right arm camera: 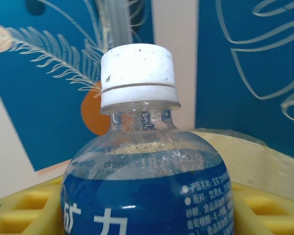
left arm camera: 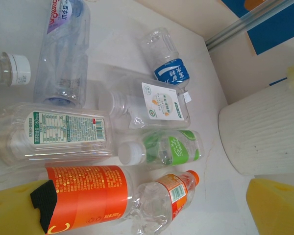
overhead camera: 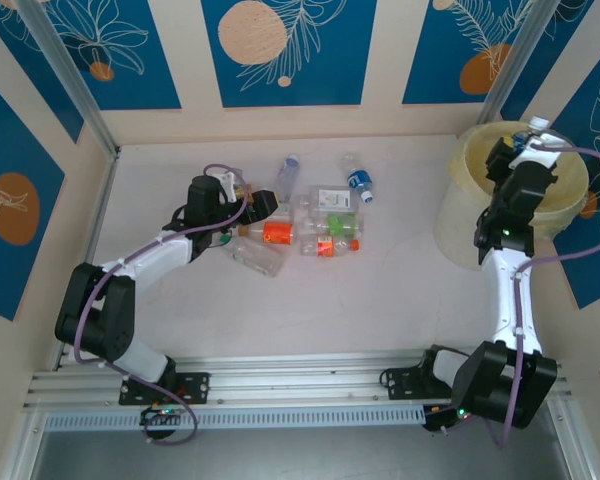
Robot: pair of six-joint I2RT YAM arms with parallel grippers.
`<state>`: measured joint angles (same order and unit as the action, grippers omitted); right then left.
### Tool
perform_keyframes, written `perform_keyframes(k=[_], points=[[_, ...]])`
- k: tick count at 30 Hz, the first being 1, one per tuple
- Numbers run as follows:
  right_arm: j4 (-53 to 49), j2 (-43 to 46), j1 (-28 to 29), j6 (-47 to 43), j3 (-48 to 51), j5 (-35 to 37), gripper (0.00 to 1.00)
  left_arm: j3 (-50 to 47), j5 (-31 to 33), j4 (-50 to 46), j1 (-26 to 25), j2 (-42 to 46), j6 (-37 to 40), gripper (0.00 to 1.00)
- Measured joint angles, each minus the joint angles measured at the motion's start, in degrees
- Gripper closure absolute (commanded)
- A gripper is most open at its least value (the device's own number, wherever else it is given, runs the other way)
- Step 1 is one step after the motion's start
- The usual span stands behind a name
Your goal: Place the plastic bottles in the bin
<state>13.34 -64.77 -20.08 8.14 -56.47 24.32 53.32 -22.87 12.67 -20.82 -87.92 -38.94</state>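
My right gripper should tip downward next and go down into the bin's opening (overhead camera: 477, 163) to let go of the blue-labelled bottle, because the bottle's cap still points toward the wall.
Several plastic bottles lie in a cluster mid-table. My left gripper (overhead camera: 265, 205) hangs open at the cluster's left edge. In the left wrist view its yellow fingers (left arm camera: 14, 210) straddle an orange-labelled bottle (left arm camera: 85, 198) and a small orange-capped bottle (left arm camera: 171, 196). Beyond them lie a green-labelled bottle (left arm camera: 171, 147) and a blue-labelled bottle (left arm camera: 169, 68). My right gripper (overhead camera: 533, 140) is above the pale yellow bin (overhead camera: 455, 225), shut on a blue-labelled bottle (right arm camera: 147, 186) with a white cap (right arm camera: 137, 73), held upright. The bin's rim (right arm camera: 264, 152) shows behind it.
One flattened clear bottle (overhead camera: 255, 258) lies apart at the near left of the cluster. The bin's ribbed wall (left arm camera: 264, 132) stands right of the bottles. Walls with blue panels close the table on three sides; a metal rail (overhead camera: 300, 385) runs along the near edge.
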Motion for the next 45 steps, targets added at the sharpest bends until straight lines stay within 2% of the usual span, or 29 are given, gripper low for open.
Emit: perform_keyframes(k=[6,12,20,25,31,35,45], points=[[-7.21,-4.31,-6.36,7.23,-5.49,-6.84,0.57,0.0,0.0,0.24,0.0,-0.94,-0.59,0.0],[-18.75,-11.67,-6.78,9.44,-12.87,-11.41,0.55,0.0,0.0,0.22,0.0,-1.75,-1.25,0.0],[-32.15,-20.0,-7.34,9.22,-20.7,-10.73,0.5,0.0,0.0,0.17,0.0,-2.38,-1.25,0.0],[-41.77,-25.99,-8.22,9.18,-28.92,-9.03,0.45,0.0,0.04,0.13,0.0,-2.38,-1.22,0.0],[-49.64,-31.04,-7.58,8.33,-33.55,-10.45,0.43,0.0,0.87,0.13,0.0,-2.38,-1.07,0.0],[-52.78,-32.54,-6.43,8.39,-33.62,-14.51,0.42,0.0,1.09,0.11,0.0,-2.38,-1.05,0.0],[-53.88,-32.63,-5.22,9.97,-35.06,-30.42,0.42,0.0,1.95,-0.04,0.0,-2.38,-1.05,0.0]])
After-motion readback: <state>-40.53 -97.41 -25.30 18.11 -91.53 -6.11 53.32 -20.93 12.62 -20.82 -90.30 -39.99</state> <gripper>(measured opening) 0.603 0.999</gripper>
